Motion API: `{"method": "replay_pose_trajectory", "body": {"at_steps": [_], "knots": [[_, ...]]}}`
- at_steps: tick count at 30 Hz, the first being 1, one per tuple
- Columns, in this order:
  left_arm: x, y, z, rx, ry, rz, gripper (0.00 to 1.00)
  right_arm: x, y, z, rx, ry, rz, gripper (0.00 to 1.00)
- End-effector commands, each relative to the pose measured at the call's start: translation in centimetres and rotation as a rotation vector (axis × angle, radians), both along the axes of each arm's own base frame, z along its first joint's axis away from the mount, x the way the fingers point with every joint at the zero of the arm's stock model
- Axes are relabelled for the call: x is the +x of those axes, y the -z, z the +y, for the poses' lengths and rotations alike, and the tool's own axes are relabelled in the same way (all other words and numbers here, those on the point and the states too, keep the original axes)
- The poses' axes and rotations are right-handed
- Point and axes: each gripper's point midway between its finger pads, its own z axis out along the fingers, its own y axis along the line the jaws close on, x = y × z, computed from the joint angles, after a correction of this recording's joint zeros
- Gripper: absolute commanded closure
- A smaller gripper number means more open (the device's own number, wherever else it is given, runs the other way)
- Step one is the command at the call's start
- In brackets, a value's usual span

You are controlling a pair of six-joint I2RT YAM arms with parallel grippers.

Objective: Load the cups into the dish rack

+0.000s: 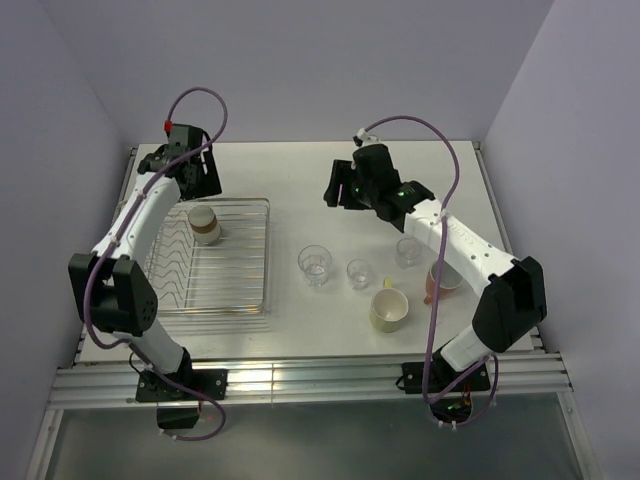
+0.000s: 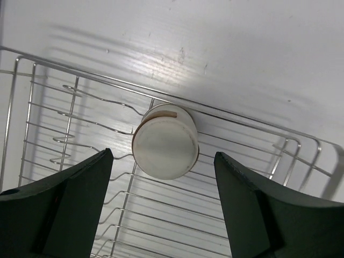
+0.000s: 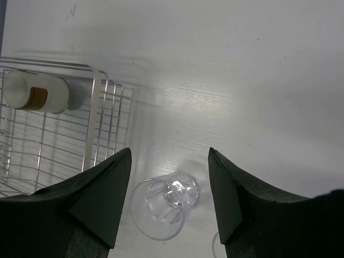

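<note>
My right gripper moves back toward the rack [image 1: 232, 282] next, then down onto the rack-side rim of the closest clear tumbler, whose opening faces up.
The silver wire dish rack [image 1: 232, 282] lies at the left. The brown-and-cream cup [image 1: 205, 225] stands upside down in its far part. My left gripper [image 1: 188, 172] is open and empty above the rack's far edge; in the left wrist view [image 2: 162, 155] the cup [image 2: 165, 141] shows below, between the fingers. Three clear tumblers [image 1: 314, 264] [image 1: 359, 273] [image 1: 408, 251], a yellow-green mug [image 1: 390, 310] and a salmon mug [image 1: 443, 281] stand on the table to the right. My right gripper [image 1: 345, 190] is open and empty, beyond the tumblers; its view shows the left tumbler [image 3: 164, 207].
In the right wrist view the rack's corner [image 3: 97, 107] and the cup in it [image 3: 35, 92] show at the left. Purple walls close the table at the back and sides. Both arms' cables loop above the far half of the table.
</note>
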Motion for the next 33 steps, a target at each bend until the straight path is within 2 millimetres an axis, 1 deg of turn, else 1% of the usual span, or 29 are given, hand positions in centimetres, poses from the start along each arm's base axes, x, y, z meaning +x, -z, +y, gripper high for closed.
{"method": "replay_pose_trajectory", "body": {"at_steps": [1,2,3,4,5,6,7,8,9,10,11,12,15,16,18,19,22,24,27,28,33], "knots": [[0.5,-6.7,-0.7,-0.032,-0.010,-0.203,0.18,-0.8,-2.7,0.6,-0.045,-0.008,-0.070,0.33],[0.3,-7.4,-0.9,-0.039,-0.005,-0.226,0.18,-1.7,-2.7,1.5,-0.071,-0.025,-0.080,0.33],[0.1,-8.3,-1.5,-0.052,0.004,-0.254,0.18,-2.3,-2.5,1.8,-0.086,-0.033,-0.080,0.33],[-0.4,-9.6,-1.9,-0.077,0.018,-0.291,0.18,-2.9,-2.3,2.2,-0.097,-0.043,-0.082,0.33],[-0.7,-10.2,-2.5,-0.097,0.036,-0.309,0.18,-3.8,-1.9,3.1,-0.118,-0.060,-0.088,0.34],[-1.2,-11.9,-2.9,-0.126,0.053,-0.359,0.18,-4.3,-1.1,3.4,-0.131,-0.068,-0.077,0.35],[-1.6,-12.1,-3.8,-0.164,0.088,-0.365,0.18,-4.7,-0.5,3.7,-0.140,-0.078,-0.066,0.36],[-2.0,-12.7,-4.2,-0.184,0.103,-0.385,0.18,-5.4,-0.2,4.6,-0.141,-0.103,-0.071,0.36],[-2.6,-13.7,-4.4,-0.208,0.113,-0.424,0.18,-5.9,0.8,4.9,-0.154,-0.114,-0.058,0.37],[-3.0,-14.2,-5.0,-0.237,0.140,-0.438,0.18,-6.3,1.1,5.3,-0.160,-0.124,-0.056,0.37],[-3.4,-14.8,-5.2,-0.251,0.151,-0.459,0.18,-6.6,1.5,5.5,-0.173,-0.127,-0.054,0.37],[-3.6,-15.1,-5.3,-0.264,0.157,-0.472,0.18,-7.2,1.8,6.2,-0.180,-0.144,-0.053,0.38],[-4.7,-16.8,-5.4,-0.282,0.177,-0.521,0.18,-7.8,3.8,7.1,-0.234,-0.160,-0.022,0.40],[-4.9,-16.8,-5.4,-0.281,0.178,-0.518,0.18,-8.5,4.2,7.7,-0.244,-0.177,-0.016,0.42],[-5.3,-17.4,-5.3,-0.275,0.187,-0.533,0.17,-9.0,5.5,8.2,-0.273,-0.189,0.003,0.43],[-5.4,-17.5,-5.3,-0.274,0.190,-0.535,0.17,-9.6,6.0,8.6,-0.281,-0.203,0.010,0.43],[-5.6,-17.4,-5.2,-0.265,0.200,-0.527,0.17,-10.2,7.7,9.2,-0.319,-0.217,0.040,0.45],[-5.7,-17.1,-5.1,-0.259,0.200,-0.520,0.17,-10.5,8.7,9.2,-0.346,-0.218,0.055,0.45],[-5.8,-16.9,-5.1,-0.256,0.203,-0.523,0.17,-11.1,9.5,9.5,-0.360,-0.220,0.069,0.46],[-5.9,-16.8,-5.0,-0.254,0.202,-0.520,0.17,-11.1,9.8,9.5,-0.365,-0.217,0.074,0.49],[-5.9,-16.6,-5.1,-0.250,0.209,-0.519,0.17,-11.0,11.2,9.0,-0.411,-0.200,0.091,0.56]]}}
